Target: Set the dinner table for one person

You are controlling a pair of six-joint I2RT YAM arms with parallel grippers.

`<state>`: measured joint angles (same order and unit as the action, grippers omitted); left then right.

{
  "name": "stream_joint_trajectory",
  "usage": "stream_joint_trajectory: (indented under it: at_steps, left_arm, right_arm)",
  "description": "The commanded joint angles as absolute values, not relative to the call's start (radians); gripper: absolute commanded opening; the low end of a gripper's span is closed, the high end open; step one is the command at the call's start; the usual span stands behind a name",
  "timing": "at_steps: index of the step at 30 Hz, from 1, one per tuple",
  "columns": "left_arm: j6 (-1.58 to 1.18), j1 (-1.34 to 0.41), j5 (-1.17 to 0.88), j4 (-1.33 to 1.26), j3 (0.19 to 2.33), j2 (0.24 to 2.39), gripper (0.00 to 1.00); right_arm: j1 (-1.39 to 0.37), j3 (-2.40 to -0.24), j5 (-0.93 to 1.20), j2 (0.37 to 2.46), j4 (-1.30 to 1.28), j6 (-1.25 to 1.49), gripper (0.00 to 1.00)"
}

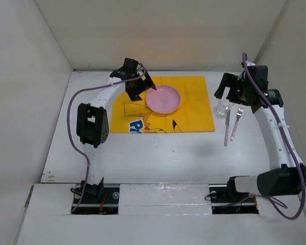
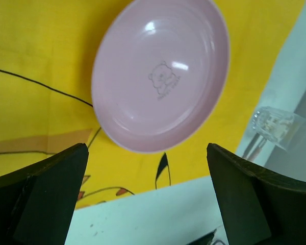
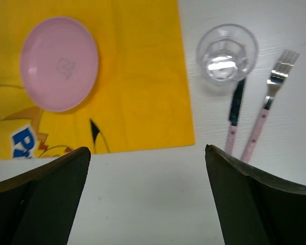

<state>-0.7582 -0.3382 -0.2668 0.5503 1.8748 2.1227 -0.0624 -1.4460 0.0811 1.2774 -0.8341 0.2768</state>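
The glass stands upright with its opening facing up, so my right gripper must lower next onto the glass's rim on the side by the fork.
The white dinner table [image 1: 158, 153] bears a yellow cartoon-print placemat [image 1: 186, 109] with a pink plate [image 1: 163, 99] on it. A clear glass [image 1: 222, 107] stands just right of the mat. A pink-handled knife [image 1: 227, 126] and fork [image 1: 236, 122] lie side by side in front of the glass. My left gripper [image 1: 142, 85] hovers open and empty over the plate's left rim; its wrist view shows the plate [image 2: 160, 74] ahead of the open gripper [image 2: 147, 153]. My right gripper [image 1: 229, 91] hovers open and empty above the glass [image 3: 227, 53], knife [image 3: 234, 115] and fork [image 3: 268, 109].
White walls [image 1: 30, 76] close the table on the left, back and right. The placemat [image 3: 137, 76] reaches to near the glass. Purple cables [image 1: 71, 122] loop beside each arm. The arm bases sit at the near edge.
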Motion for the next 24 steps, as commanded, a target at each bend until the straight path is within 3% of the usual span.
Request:
stream_joint_trajectory:
  at_steps: [1,6,12,18,24]
  left_arm:
    - [-0.717,-0.336,-0.296,0.626,1.936,1.987,1.00]
    - [-0.617,-0.336,-0.267,0.756,2.008,1.907,1.00]
    - [-0.483,-0.304,-0.322,0.785,1.818,1.745,1.00]
    - [-0.454,-0.284,-0.331,0.747,1.596,1.626,1.00]
    - [-0.454,-0.284,-0.353,0.726,1.530,1.595,1.00]
  right_arm:
    - [0.017,-1.538,-0.052,1.360,-0.850,0.239,1.00]
    - [0.110,-1.572,-0.170,1.488,-0.862,0.230,0.94]
    - [0.175,-1.608,-0.114,1.647,-0.806,0.241,0.77]
    - [0.205,-1.618,-0.046,1.784,-0.749,0.259,0.69]
    - [0.206,-1.598,0.017,1.853,-0.686,0.270,0.64]
